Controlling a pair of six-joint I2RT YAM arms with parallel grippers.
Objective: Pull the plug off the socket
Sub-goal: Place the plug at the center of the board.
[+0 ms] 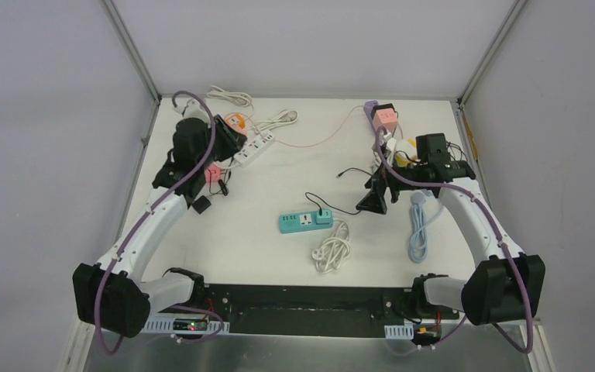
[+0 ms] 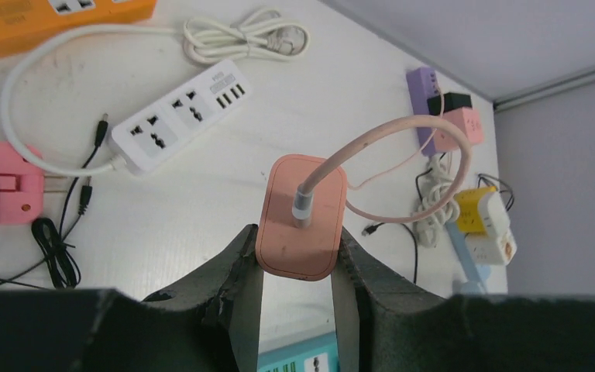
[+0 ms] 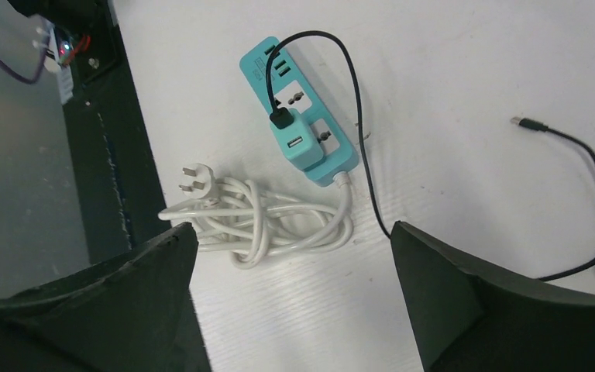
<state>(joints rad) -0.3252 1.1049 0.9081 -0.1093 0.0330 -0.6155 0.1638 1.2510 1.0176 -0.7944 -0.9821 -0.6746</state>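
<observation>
My left gripper is holding the plug block, which hangs clear of every power strip. It should move left and down next, onto the tabletop beside the flat pink piece, to let the block go.
My left gripper is shut on a pink plug block and holds it above the table. The block's thin pink cable loops toward the back right. In the top view the pink plug is at the left, near a white power strip. A teal socket strip lies mid-table with a teal adapter and a black cable plugged into it. My right gripper hangs open above the table beside the teal strip, holding nothing.
A coiled white cord lies by the teal strip. An orange strip and a flat pink piece sit at the left. A purple strip, a pink cube and a light-blue cable are on the right.
</observation>
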